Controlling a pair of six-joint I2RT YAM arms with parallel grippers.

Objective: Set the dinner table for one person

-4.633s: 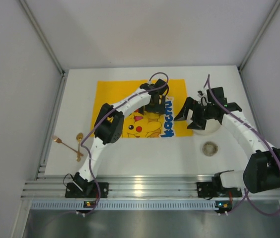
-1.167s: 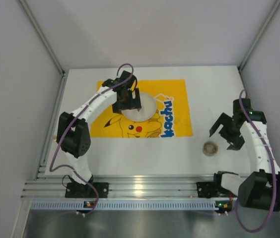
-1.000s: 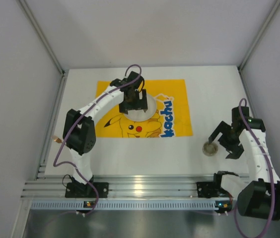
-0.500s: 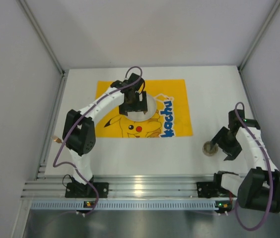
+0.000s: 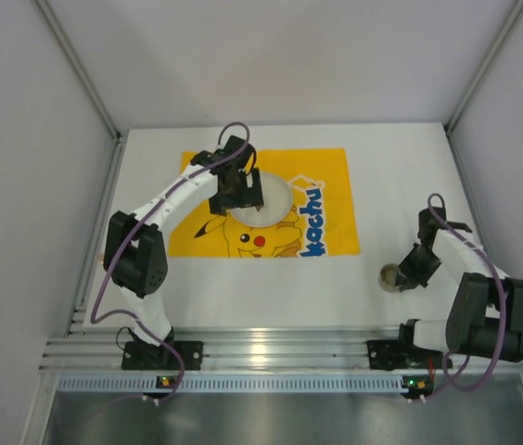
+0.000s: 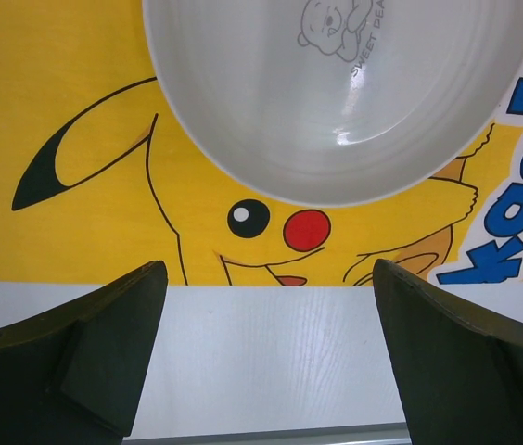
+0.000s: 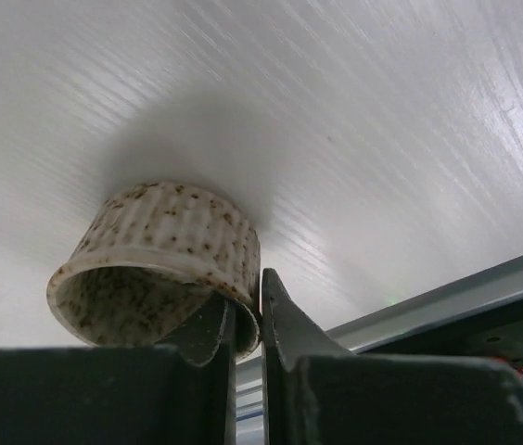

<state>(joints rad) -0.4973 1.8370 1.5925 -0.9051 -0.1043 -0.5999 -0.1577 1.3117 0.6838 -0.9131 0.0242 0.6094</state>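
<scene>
My right gripper rises next, carries the cup (image 5: pixel 390 276) outward and down onto the mat's far corner beyond the lettering (image 5: pixel 325 169) and releases it, since that spot is empty.
The dinner table (image 5: pixel 271 287) is a plain white top with a yellow Pikachu mat (image 5: pixel 326 176) at its middle. A white bowl (image 5: pixel 278 197) (image 6: pixel 336 93) sits on the mat. My left gripper (image 5: pixel 236 195) (image 6: pixel 269 278) hangs over the bowl's left edge, open and holding nothing. To the right of the mat, a small speckled cup (image 5: pixel 390 276) (image 7: pixel 159 241) stands on the bare table. My right gripper (image 5: pixel 408 271) (image 7: pixel 248 301) is shut on its rim, one finger inside and one outside.
An aluminium rail (image 5: pixel 261 352) carrying both arm bases runs along the near edge. Grey walls close in the table on the left, right and back. My left arm's elbow (image 5: pixel 136 260) hangs over the left strip of table.
My right gripper came down to the speckled cup and closed on its rim. My left arm shifted slightly left over the bowl, still open.
</scene>
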